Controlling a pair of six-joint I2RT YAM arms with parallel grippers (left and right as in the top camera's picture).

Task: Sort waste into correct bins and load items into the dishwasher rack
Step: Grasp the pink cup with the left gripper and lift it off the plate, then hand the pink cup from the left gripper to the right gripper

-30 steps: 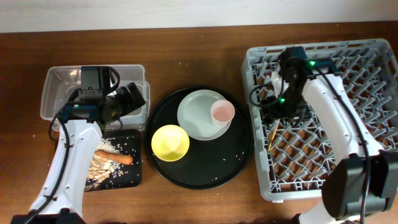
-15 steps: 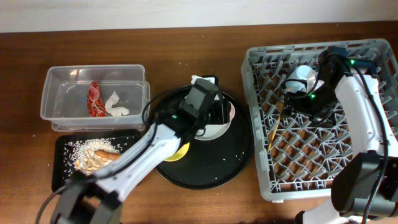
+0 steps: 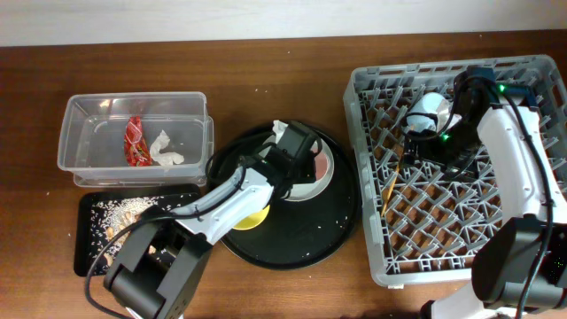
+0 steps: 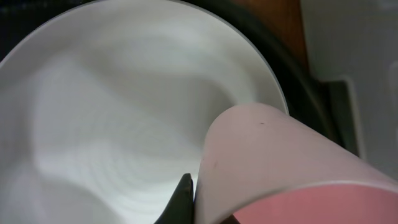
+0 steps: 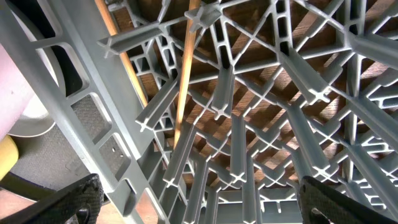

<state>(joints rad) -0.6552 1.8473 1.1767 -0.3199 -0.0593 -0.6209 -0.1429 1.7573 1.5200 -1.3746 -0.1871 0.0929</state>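
The right gripper turns and shifts to the left in the overhead view, onto the pink cup's outside [image 3: 322, 166] [image 5: 11, 93], next, since my left gripper holds only the cup's rim.
A pale pink cup [image 3: 322, 165] [image 4: 280, 162] stands on the white plate [image 3: 299, 188] [image 4: 112, 106] in the round black tray. My left gripper [image 3: 310, 162] [image 4: 198, 205] is shut on the cup's wall at the rim, one dark fingertip [image 4: 183, 200] outside it. My arm partly hides the yellow bowl [image 3: 254, 217]. My right gripper [image 3: 431, 149] [image 5: 202, 205] hangs open over the grey dishwasher rack [image 3: 523, 221] [image 5: 249, 124], holding nothing. In the rack lie the light blue cup [image 3: 425, 110] and the wooden chopsticks [image 3: 392, 180] [image 5: 183, 81].
The clear tub [image 3: 89, 120] at the back left holds a red wrapper [image 3: 135, 142] and crumpled white paper [image 3: 165, 149]. In front of it, the shallow black tray [image 3: 89, 239] carries food scraps [image 3: 120, 217]. The round black tray [image 3: 310, 244] sits between bins and rack.
My left arm swung from the bins to the round tray and its jaws shut on the pink cup. My right gripper opened wide and shifted right, leaving the blue cup in the rack.
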